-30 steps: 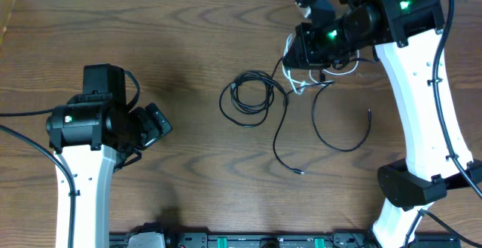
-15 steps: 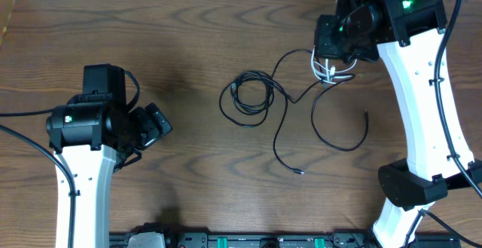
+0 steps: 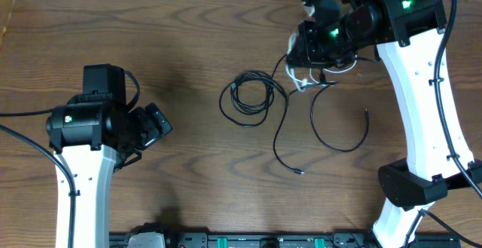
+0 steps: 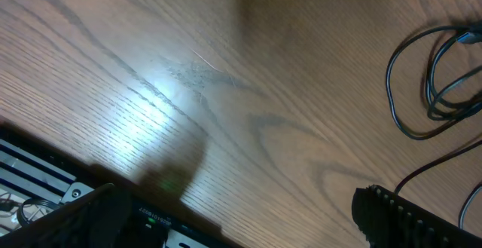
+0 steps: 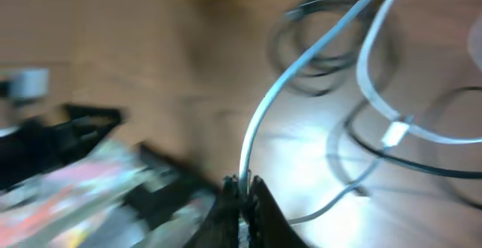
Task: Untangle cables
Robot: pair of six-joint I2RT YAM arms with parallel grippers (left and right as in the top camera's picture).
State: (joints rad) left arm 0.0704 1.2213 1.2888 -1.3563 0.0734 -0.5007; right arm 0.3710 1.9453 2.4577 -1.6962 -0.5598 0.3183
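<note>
My right gripper moves to the right in the overhead view next, over bare tabletop, and releases the white cable [image 3: 300, 84], since it still crosses the black ones.
My right gripper [image 3: 301, 54] hangs over the table's back right, shut on the white cable [image 3: 300, 84]. In the right wrist view the jaws [image 5: 242, 186] pinch that white cable [image 5: 301, 67], which rises away and loops past its white plug [image 5: 393, 133]. A coiled black cable [image 3: 248, 96] lies at mid-table, also in the left wrist view [image 4: 422, 90]. A long black cable [image 3: 280, 131] trails toward the front. Another black cable [image 3: 343, 144] curves to the right of it. My left gripper [image 3: 156, 125] is open at the left, its fingers [image 4: 395, 214] holding nothing.
The right arm's white column [image 3: 422, 112] stands at the right, its base [image 3: 410, 184] near the front. The left arm [image 3: 86, 139] rises from the front left. A rail of electronics [image 3: 241, 240] runs along the front edge.
The right gripper swung to the right with the white cable, then came back left to about where it was. The black cables near it stayed about where they were. The left arm stayed still.
</note>
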